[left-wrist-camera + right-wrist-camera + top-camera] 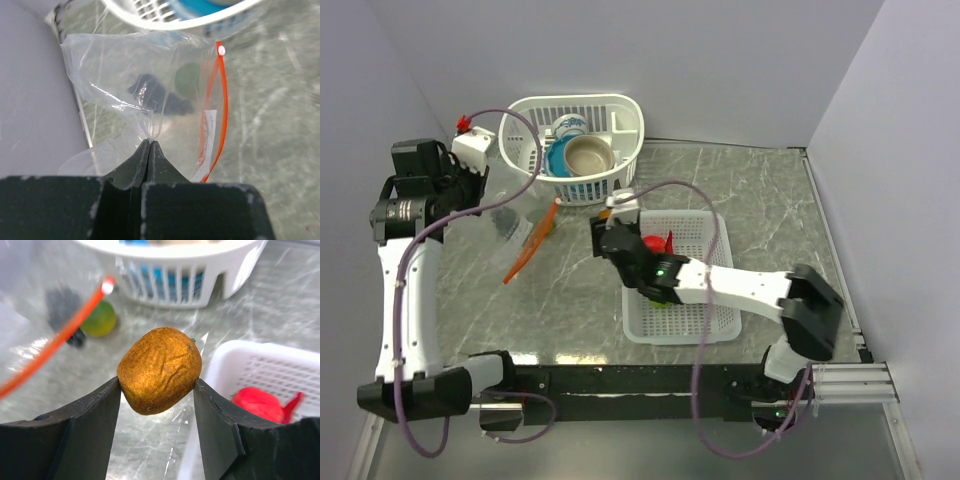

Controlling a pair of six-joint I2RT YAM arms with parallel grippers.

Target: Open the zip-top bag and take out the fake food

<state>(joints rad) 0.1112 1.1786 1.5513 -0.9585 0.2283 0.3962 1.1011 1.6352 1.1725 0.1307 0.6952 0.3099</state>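
The flat basket holding red food is below my right gripper, to its right in the top view, so it will next move there, lower and release the fruit (160, 370).
My left gripper (150, 142) is shut on a fold of the clear zip-top bag (115, 65) and holds it up at the left of the table. The bag's orange-red zip strip (222, 100) hangs open on the right side. Dark purple grapes (155, 95) and a green lime (189, 80) lie on the table, outside the bag. My right gripper (157, 385) is shut on a yellow-orange fruit (160, 370), clear of the marble table and just outside the bag's mouth (55, 342). From above, the right gripper (608, 232) sits between the bag (510, 235) and the flat basket.
A flat white mesh basket (720, 300) lies under my right arm, with red fake food (260, 402) in it. A deeper white basket (620, 120) at the back holds a blue bowl (560, 160) and a beige bowl (588, 155). Walls close in on both sides.
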